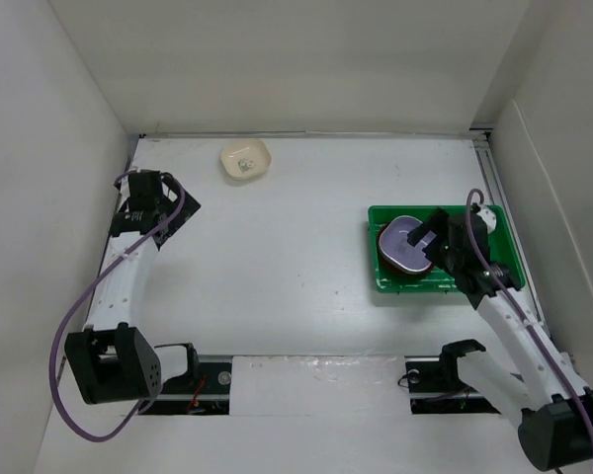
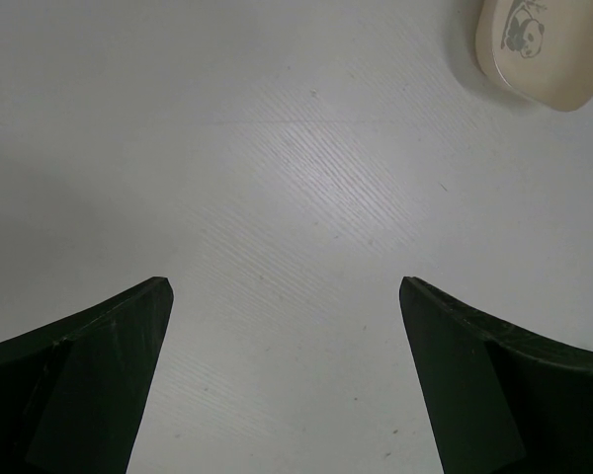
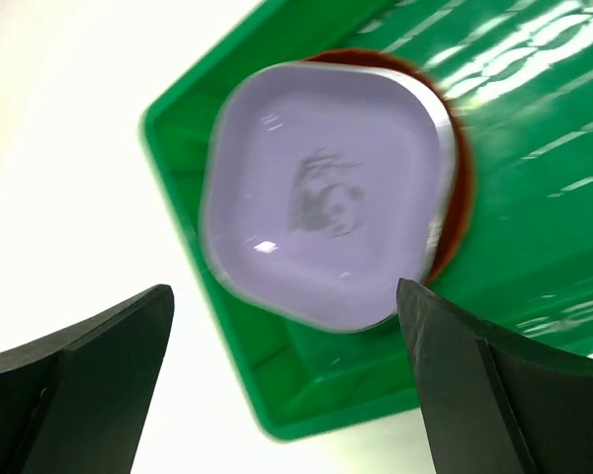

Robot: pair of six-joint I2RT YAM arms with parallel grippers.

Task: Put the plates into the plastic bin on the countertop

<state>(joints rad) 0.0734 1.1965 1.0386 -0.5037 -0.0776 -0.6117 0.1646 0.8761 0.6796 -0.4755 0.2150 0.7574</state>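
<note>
Next, my left gripper moves outward, to the right in the top view and down, onto the cream plate's closest rim [image 1: 224,166] [image 2: 480,54], since only bare countertop lies beneath.
The green plastic bin [image 1: 497,235] sits at the right of the white countertop [image 1: 296,257]. In it a lavender plate [image 1: 403,247] lies on top of a stack over a red-orange round plate [image 3: 457,188]; the lavender plate also shows in the right wrist view [image 3: 321,193]. My right gripper [image 1: 430,237] is open and empty just above that stack. A cream plate [image 1: 246,159] with a panda print lies at the far back; it shows in the left wrist view [image 2: 544,44]. My left gripper [image 1: 173,202] is open and empty over bare countertop, short of the cream plate.
White walls enclose the countertop on the left, back and right. The bin's near-left corner [image 3: 277,415] shows between my right fingers in the right wrist view. A white panel [image 1: 306,370] runs along the near edge between the arm bases.
</note>
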